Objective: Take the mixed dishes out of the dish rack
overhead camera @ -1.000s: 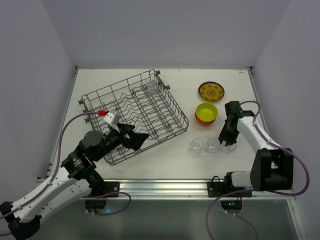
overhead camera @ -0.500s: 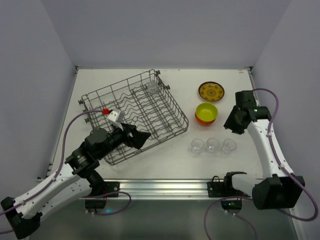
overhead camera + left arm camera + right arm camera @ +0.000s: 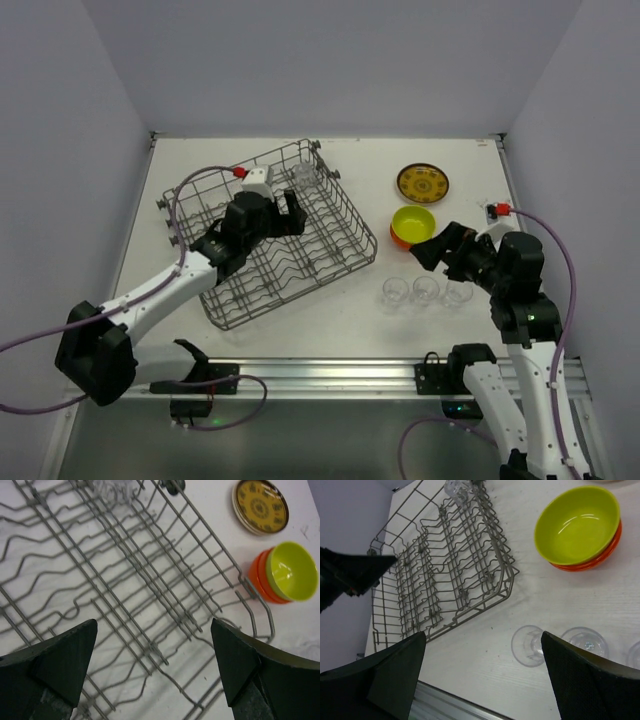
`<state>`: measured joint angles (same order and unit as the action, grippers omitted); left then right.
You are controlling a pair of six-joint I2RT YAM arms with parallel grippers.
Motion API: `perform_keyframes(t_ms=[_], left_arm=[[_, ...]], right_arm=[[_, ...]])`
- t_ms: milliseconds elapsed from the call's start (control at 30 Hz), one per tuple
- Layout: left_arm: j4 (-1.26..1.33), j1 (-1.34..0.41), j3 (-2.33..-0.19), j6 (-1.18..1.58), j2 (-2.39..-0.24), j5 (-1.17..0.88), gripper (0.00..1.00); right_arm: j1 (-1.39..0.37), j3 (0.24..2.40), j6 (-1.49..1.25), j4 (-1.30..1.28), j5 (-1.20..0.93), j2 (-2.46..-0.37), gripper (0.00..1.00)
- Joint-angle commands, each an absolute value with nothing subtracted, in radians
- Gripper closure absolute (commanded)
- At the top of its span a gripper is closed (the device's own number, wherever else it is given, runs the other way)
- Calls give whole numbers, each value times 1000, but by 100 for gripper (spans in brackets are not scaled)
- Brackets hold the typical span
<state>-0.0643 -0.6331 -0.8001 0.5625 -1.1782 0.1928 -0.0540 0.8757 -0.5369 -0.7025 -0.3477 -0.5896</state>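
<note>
My left gripper will move outward and then down around the one clear glass cup still racked (image 3: 304,174) (image 3: 114,490).
The dish rack (image 3: 290,292), a grey wire basket, sits left of centre. One clear glass cup (image 3: 303,175) stands in its far corner. My left gripper (image 3: 292,214) hovers open over the rack's wires (image 3: 200,528), nothing between its jaws, with that cup (image 3: 115,486) ahead of it. On the table to the right stand three glass cups (image 3: 427,290) in a row, a lime-yellow bowl (image 3: 413,220) nested in an orange bowl (image 3: 600,560), and a brown-gold plate (image 3: 422,182). My right gripper (image 3: 440,246) hangs open above the cups (image 3: 527,645), holding nothing.
The right table edge lies just beyond the cup row. A metal rail (image 3: 330,375) runs along the near edge, below the cups. In the right wrist view the left gripper's dark finger (image 3: 355,570) shows over the rack's left side.
My right gripper opened, left a glass cup at the right end of the row, and drew up and back. My left arm swung from the rack's near side over its middle.
</note>
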Motion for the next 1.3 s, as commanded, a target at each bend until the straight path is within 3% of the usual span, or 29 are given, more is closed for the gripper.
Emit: perform_keyframes(t_ms=[0, 300, 367, 933, 1267], left_arm=[[111, -543, -937, 444, -1308, 132, 0], [99, -394, -1344, 178, -1817, -119, 0], [91, -394, -1429, 88, -1902, -100, 0], [-117, -348, -1827, -110, -2266, -156, 2], [-136, -345, -1867, -91, -2281, -224, 39]], right_arm=[[-54, 786, -589, -589, -491, -568, 1], [-55, 667, -629, -471, -718, -515, 1], [-54, 666, -595, -485, -742, -514, 1], [-55, 626, -526, -497, -761, -474, 1], [-55, 634, -531, -503, -764, -469, 1]])
